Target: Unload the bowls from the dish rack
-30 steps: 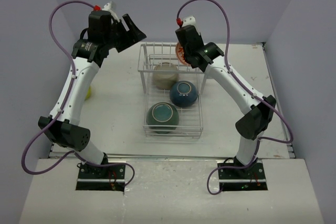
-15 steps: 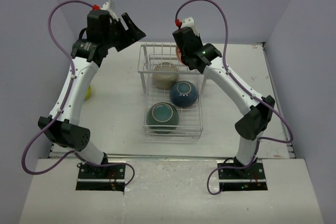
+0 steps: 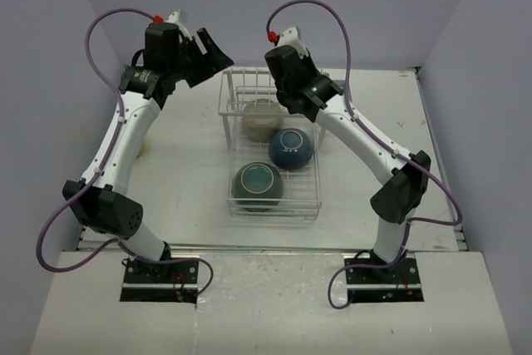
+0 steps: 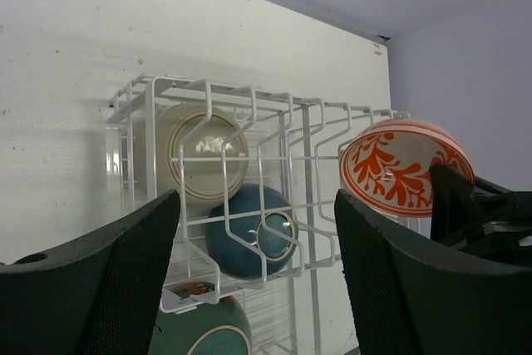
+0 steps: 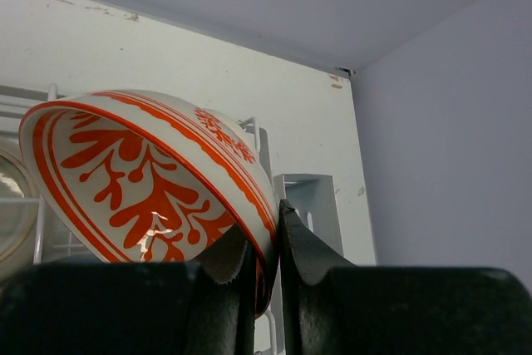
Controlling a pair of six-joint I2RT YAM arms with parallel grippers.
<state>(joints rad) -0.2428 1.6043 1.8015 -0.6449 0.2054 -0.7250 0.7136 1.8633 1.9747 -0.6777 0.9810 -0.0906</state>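
I will move my right gripper back, down and to the right in the top view to release the white bowl, as bare tabletop lies below it on that side.
The white wire dish rack (image 3: 229, 174) stands mid-table. On its base lie a dark teal bowl (image 3: 258, 185), a dark blue bowl (image 3: 291, 147) and a beige bowl (image 3: 261, 119). My right gripper (image 5: 268, 224) is shut on the rim of the white bowl with the orange-red pattern (image 5: 141, 174), holding it tilted in the air above the rack's far end. That bowl (image 4: 405, 168) also shows at the right of the left wrist view. My left gripper (image 4: 256, 199) is open and empty, high to the left of the rack and facing it. A yellow-green bowl (image 3: 145, 146) peeks out behind the left arm.
The rack's raised slotted shelf (image 4: 249, 122) stands between my left gripper and the bowls. A small grey caddy (image 5: 309, 199) hangs on the rack's right side. The walls close in at the back and on both sides.
My right gripper has moved up and to the left with the patterned bowl. My left gripper has shifted slightly down.
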